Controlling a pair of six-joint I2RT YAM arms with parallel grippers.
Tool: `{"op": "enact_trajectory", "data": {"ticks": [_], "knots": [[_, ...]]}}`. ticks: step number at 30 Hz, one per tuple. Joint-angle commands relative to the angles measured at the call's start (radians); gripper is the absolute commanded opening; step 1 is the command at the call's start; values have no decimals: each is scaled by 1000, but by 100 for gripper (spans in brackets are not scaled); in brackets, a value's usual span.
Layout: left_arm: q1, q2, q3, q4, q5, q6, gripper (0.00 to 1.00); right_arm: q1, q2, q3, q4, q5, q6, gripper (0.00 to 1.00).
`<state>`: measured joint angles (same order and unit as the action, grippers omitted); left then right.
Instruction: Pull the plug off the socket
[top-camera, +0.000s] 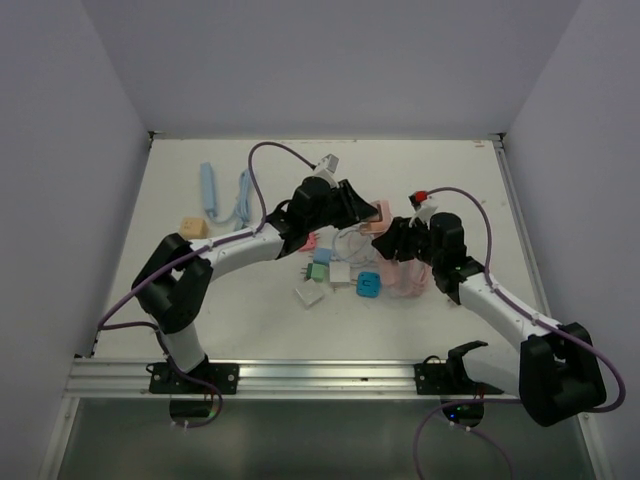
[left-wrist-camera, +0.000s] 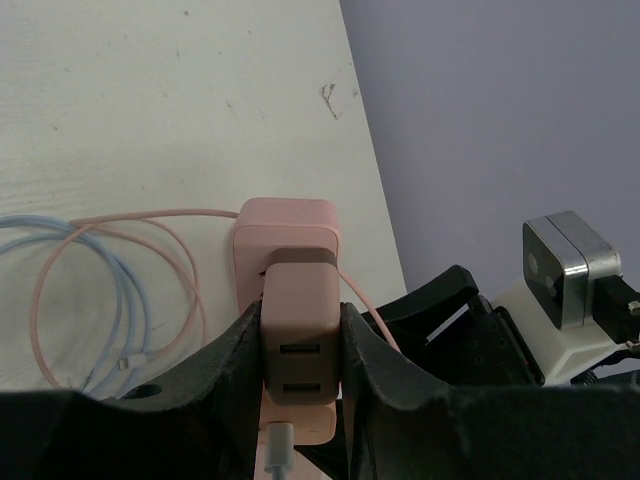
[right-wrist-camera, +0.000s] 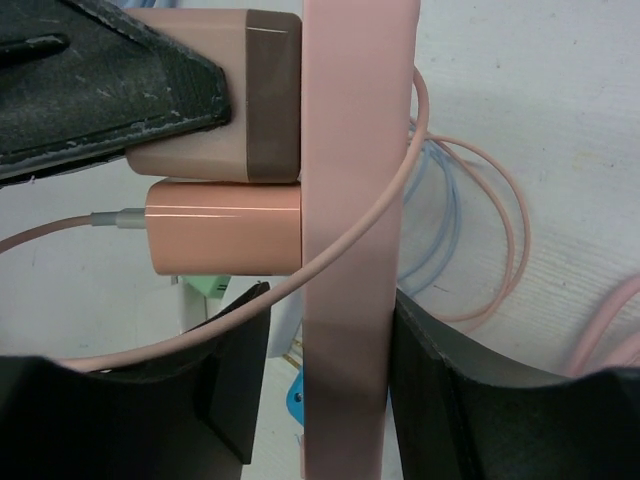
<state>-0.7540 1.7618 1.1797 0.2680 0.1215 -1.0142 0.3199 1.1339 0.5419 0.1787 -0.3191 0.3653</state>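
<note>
I need to move my left gripper off the socket strip and down to release next, because the tabletop beside the green plug (top-camera: 293, 281) is below, to its left in the top view.
A pink socket strip (right-wrist-camera: 355, 200) is held up above the table; it also shows in the top view (top-camera: 383, 212) and the left wrist view (left-wrist-camera: 285, 235). A pink two-port USB plug (left-wrist-camera: 300, 320) sits in its face, flush against it (right-wrist-camera: 215, 95). My left gripper (left-wrist-camera: 300, 345) is shut on this plug, one finger on each side. My right gripper (right-wrist-camera: 335, 370) is shut on the strip's narrow body. In the top view the left gripper (top-camera: 355, 208) and right gripper (top-camera: 395, 235) meet mid-table. A second pink plug (right-wrist-camera: 225, 225) with a cable sits in the strip beside the first.
Loose plugs lie below the grippers: green (top-camera: 318, 270), blue (top-camera: 369, 285), white (top-camera: 309, 295). More pink parts (top-camera: 405, 280) and pink and blue cables (right-wrist-camera: 470, 230) lie under the strip. A light blue strip (top-camera: 208, 190) and a beige block (top-camera: 193, 228) lie at the left.
</note>
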Motion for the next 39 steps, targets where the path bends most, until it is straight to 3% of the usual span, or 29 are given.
{"op": "enact_trajectory", "data": {"ticks": [1,3,7,9,19,34,39], "knots": [[-16,-33,3,97,0,-40,0,5,17,38,76,18,14,48],[-19,-33,3,96,0,-37,0,5,24,38,74,21,14,42],[-19,-51,-11,94,-13,-18,0,5,29,39,48,61,3,8],[-19,-62,-17,88,-23,-1,0,7,29,39,28,77,3,0],[-19,-168,-92,82,-63,45,0,-7,40,50,-68,232,26,0],[5,-340,-218,74,-109,52,0,-100,73,52,-154,278,75,0],[73,-380,-261,2,-117,91,0,-107,40,43,-142,216,63,0]]}}
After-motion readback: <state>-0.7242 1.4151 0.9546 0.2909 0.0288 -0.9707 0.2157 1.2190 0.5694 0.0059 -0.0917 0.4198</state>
